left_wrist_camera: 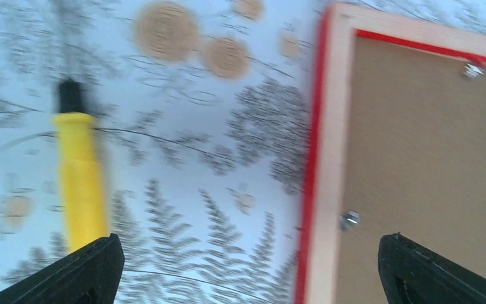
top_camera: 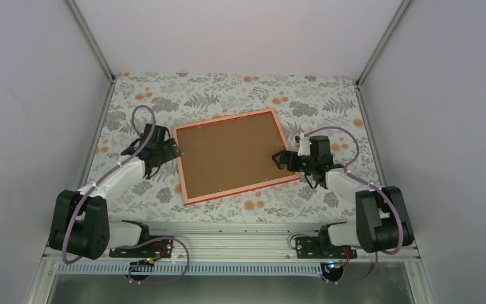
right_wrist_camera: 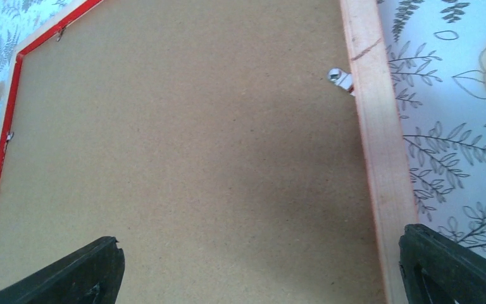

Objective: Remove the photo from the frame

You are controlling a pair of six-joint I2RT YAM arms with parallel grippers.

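Note:
I should move my left gripper down and to the left in its wrist view, because the yellow handle (left_wrist_camera: 81, 180) is below it that way and outside its finger gap.
The frame (top_camera: 231, 155) lies face down in the middle of the table, its brown back board up inside a pale wood rim edged in red. The photo is hidden under that board. My left gripper (top_camera: 164, 149) stands open at the frame's left edge; in the left wrist view the frame's rim (left_wrist_camera: 329, 158) runs between its spread fingers. My right gripper (top_camera: 283, 158) is open over the frame's right side, and the brown board (right_wrist_camera: 196, 145) fills its wrist view. Small metal clips (right_wrist_camera: 340, 78) sit along the inside of the rim (right_wrist_camera: 380, 145). Neither gripper holds anything.
A yellow-handled tool (left_wrist_camera: 79, 171) lies on the fern-patterned tablecloth (top_camera: 240, 95) left of the frame, close to my left gripper. White walls close the table on three sides, with metal posts (top_camera: 362, 76) at the back corners.

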